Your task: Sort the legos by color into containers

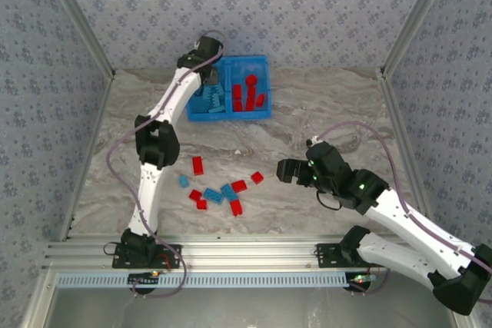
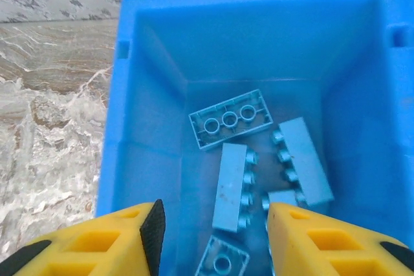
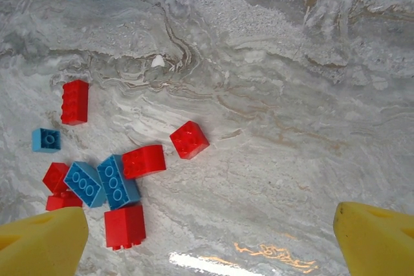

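Observation:
The right gripper moves toward the cluster and down onto the red square brick [image 1: 257, 177] [image 3: 189, 140] next, as the brick lies below it with bare marble around for both fingers.
The blue bin [image 1: 265, 63] stands at the back of the table. Its left compartment holds light blue legos [image 1: 209, 101], its right one red legos [image 1: 247, 94]. My left gripper [image 1: 209, 76] hangs open over the left compartment [image 2: 152, 88], with nothing between its fingers; below it lie several light blue bricks [image 2: 231, 185]. On the table in front lies a loose cluster of red legos [image 1: 239, 186] and blue legos [image 1: 214, 196]. My right gripper [image 1: 281, 170] stands open to the right of the cluster. In its wrist view the nearest bricks are a red square one [image 3: 189, 139] and a red curved one [image 3: 143, 160].
Bare marble table [image 1: 330, 113] stretches right of the bin and behind my right arm. Patterned walls close the table on three sides. A metal rail [image 1: 254, 251] runs along the near edge.

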Controlling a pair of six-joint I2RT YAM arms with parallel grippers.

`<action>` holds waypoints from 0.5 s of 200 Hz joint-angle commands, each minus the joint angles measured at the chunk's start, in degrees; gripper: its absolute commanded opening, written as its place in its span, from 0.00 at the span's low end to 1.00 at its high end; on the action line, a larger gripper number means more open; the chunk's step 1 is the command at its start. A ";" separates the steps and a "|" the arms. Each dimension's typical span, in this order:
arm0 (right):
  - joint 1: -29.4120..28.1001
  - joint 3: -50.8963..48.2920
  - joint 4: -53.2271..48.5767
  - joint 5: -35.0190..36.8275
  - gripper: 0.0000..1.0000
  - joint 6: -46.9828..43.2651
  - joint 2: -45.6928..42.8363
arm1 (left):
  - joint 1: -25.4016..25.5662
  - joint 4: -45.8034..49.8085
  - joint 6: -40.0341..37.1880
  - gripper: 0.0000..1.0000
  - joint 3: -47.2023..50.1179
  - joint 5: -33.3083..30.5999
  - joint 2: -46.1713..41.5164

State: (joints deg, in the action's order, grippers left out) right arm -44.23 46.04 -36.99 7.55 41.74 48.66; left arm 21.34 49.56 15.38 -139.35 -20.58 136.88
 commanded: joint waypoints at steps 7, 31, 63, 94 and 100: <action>0.37 -0.60 -0.59 2.86 1.00 -3.48 0.76 | 2.86 -1.58 2.76 0.49 11.36 3.06 -19.72; 0.33 -0.88 0.05 2.68 1.00 -5.23 2.31 | 6.87 -8.34 3.08 0.52 33.33 3.40 -38.03; 0.37 -1.73 4.38 0.77 1.00 -11.89 6.97 | 10.69 -12.69 2.23 0.57 57.04 10.96 -61.01; -0.37 0.62 6.54 -2.33 0.98 -18.61 16.12 | 11.80 -8.67 -0.75 0.60 71.35 21.78 -78.91; -0.66 1.25 6.80 -2.41 0.97 -19.99 18.09 | 12.08 -7.08 -1.44 0.60 73.11 22.36 -81.72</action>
State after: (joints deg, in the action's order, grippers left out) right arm -44.14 45.25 -32.42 7.49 29.52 61.01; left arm 32.88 38.44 16.86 -73.71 -6.81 62.28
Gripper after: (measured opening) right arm 0.982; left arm 0.595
